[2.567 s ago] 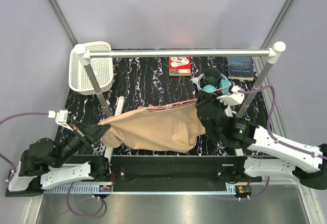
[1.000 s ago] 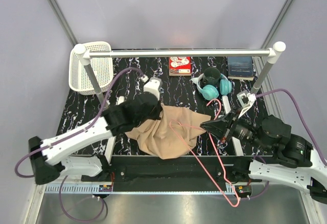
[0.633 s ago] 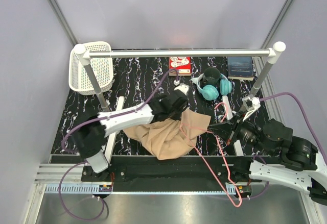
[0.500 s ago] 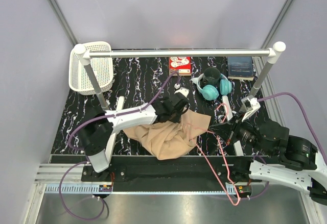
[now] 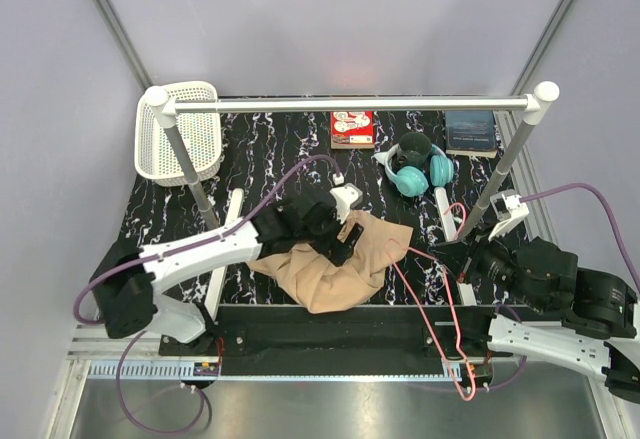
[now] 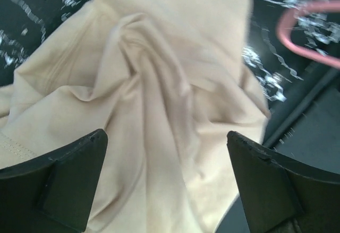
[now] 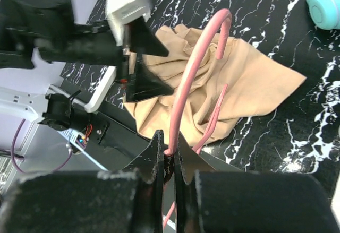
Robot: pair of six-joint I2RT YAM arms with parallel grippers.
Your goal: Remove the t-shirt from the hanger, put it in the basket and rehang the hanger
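The left gripper comes down onto the bunched cloth near the hanger next and closes, since a raised fold of the t-shirt [image 5: 330, 264] runs between its open fingers.
The tan t-shirt [image 5: 330, 264] lies crumpled on the black marbled table [image 5: 270, 159]. My left gripper [image 5: 345, 237] hovers just above it, jaws wide open, holding nothing. In the left wrist view the t-shirt [image 6: 159, 84] fills the frame between the two fingers [image 6: 58, 185] of the left gripper [image 6: 167, 190]. My right gripper [image 5: 447, 252] is shut on the pink hanger [image 5: 440, 319], to the right of the cloth. In the right wrist view the right gripper [image 7: 170, 156] pinches the hanger [image 7: 196, 79]; a thin wire of it crosses the t-shirt [image 7: 255, 84] edge.
A white-capped rail [image 5: 350, 104] spans the back on two posts. A white basket [image 5: 180, 129] stands on the table at the back left. Teal headphones [image 5: 425, 174], a dark cup [image 5: 413, 147], a red book [image 5: 352, 129] and a blue book [image 5: 470, 131] sit at the back.
The left gripper has opened and let go of the t-shirt, which now lies loose on the table. The right gripper has drawn the hanger a little to the right.
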